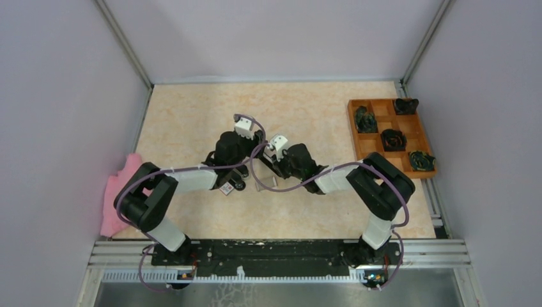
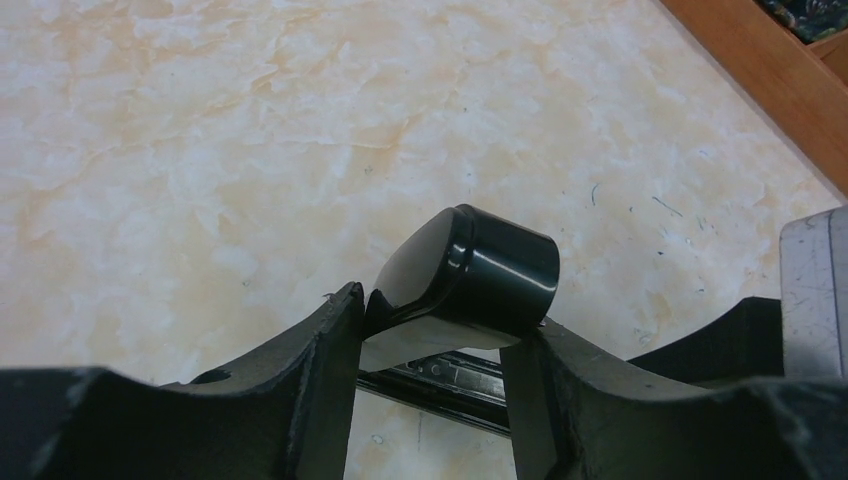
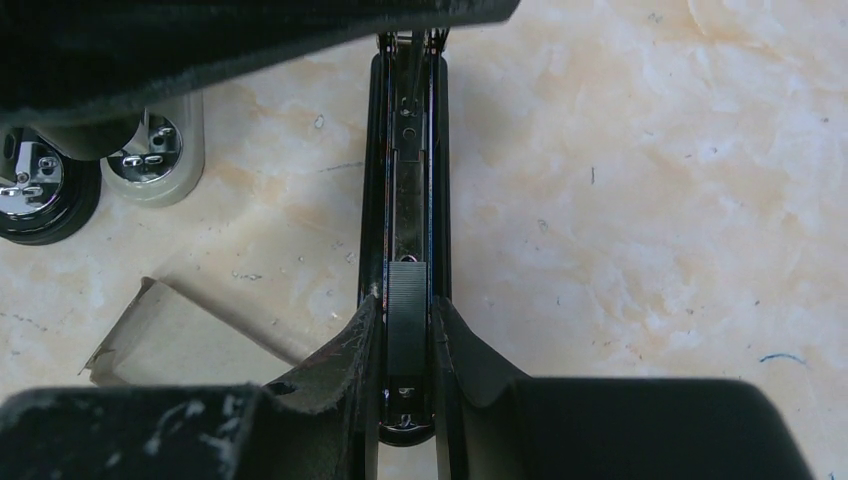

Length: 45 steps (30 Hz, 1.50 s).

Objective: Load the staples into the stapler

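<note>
I will tip my right gripper flatter along the stapler's magazine bar next, low at the magazine channel's near end (image 1: 277, 169) (image 3: 406, 338), then open it.
The black stapler lies open on the table between both arms. My left gripper (image 2: 435, 315) is shut on its glossy black top cover (image 2: 480, 270) and holds it raised above the magazine rail (image 2: 450, 375). In the right wrist view the open magazine channel (image 3: 405, 170) runs straight away from me. My right gripper (image 3: 405, 300) is shut on the staples (image 3: 407, 285), a dark ridged block sitting in line with the channel at its near end. In the top view the two grippers meet mid-table, left (image 1: 243, 173) and right (image 1: 271, 167), hiding the stapler.
A small red-and-white box (image 1: 227, 188) lies beside the left gripper. A pale cardboard flap (image 3: 170, 345) lies in front of the stapler. A wooden tray (image 1: 358, 137) with dark items stands at the right. A pink cloth (image 1: 118, 198) lies at the left edge.
</note>
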Available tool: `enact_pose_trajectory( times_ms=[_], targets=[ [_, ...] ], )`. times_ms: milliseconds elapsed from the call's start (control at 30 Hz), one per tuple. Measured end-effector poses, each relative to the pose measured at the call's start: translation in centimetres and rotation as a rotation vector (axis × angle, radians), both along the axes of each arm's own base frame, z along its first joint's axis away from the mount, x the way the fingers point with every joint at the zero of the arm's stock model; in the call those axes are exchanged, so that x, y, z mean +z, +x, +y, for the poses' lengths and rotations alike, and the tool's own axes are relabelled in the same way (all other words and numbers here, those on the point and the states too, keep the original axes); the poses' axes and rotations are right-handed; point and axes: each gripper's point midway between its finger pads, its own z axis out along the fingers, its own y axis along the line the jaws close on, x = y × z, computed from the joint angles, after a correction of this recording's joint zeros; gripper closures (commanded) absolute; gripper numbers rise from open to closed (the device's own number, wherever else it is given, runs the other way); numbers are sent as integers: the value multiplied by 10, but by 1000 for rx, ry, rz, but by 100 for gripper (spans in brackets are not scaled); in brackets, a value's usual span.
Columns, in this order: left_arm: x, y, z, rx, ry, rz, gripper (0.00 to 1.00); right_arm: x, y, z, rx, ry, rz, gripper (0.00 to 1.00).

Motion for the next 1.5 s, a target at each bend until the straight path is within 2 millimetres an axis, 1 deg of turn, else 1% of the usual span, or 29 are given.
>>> enact_pose_trajectory(
  times_ms=[333, 500, 700, 833, 933, 1133, 1233, 1333, 1433, 1500],
  targets=[
    [-3, -4, -1, -3, 45, -21, 34, -3, 8, 8, 24, 14, -48, 100],
    [-7, -9, -8, -18, 64, -27, 30, -2, 12, 12, 22, 35, -66, 100],
    [-10, -7, -8, -7, 61, -26, 23, 1, 16, 15, 14, 67, -77, 98],
    [-13, -6, -8, 1, 60, -18, 21, 1, 18, 17, 23, 87, -82, 97],
    [-14, -4, -8, 12, 59, -14, 16, 0, 21, 18, 25, 106, -85, 97],
    [-18, -4, -4, 40, 58, 7, 11, 2, 25, 24, 34, 146, -110, 96],
    [-20, -4, -3, 54, 53, 22, 8, 2, 26, 25, 37, 152, -115, 95],
    [-20, -6, 0, 71, 52, 43, 5, 2, 26, 25, 40, 152, -119, 92],
    [-22, -12, 4, 92, 47, 85, 1, 3, 26, 26, 47, 150, -124, 87],
    [-21, -16, 6, 107, 39, 107, 1, 4, 26, 26, 48, 152, -127, 86]
  ],
)
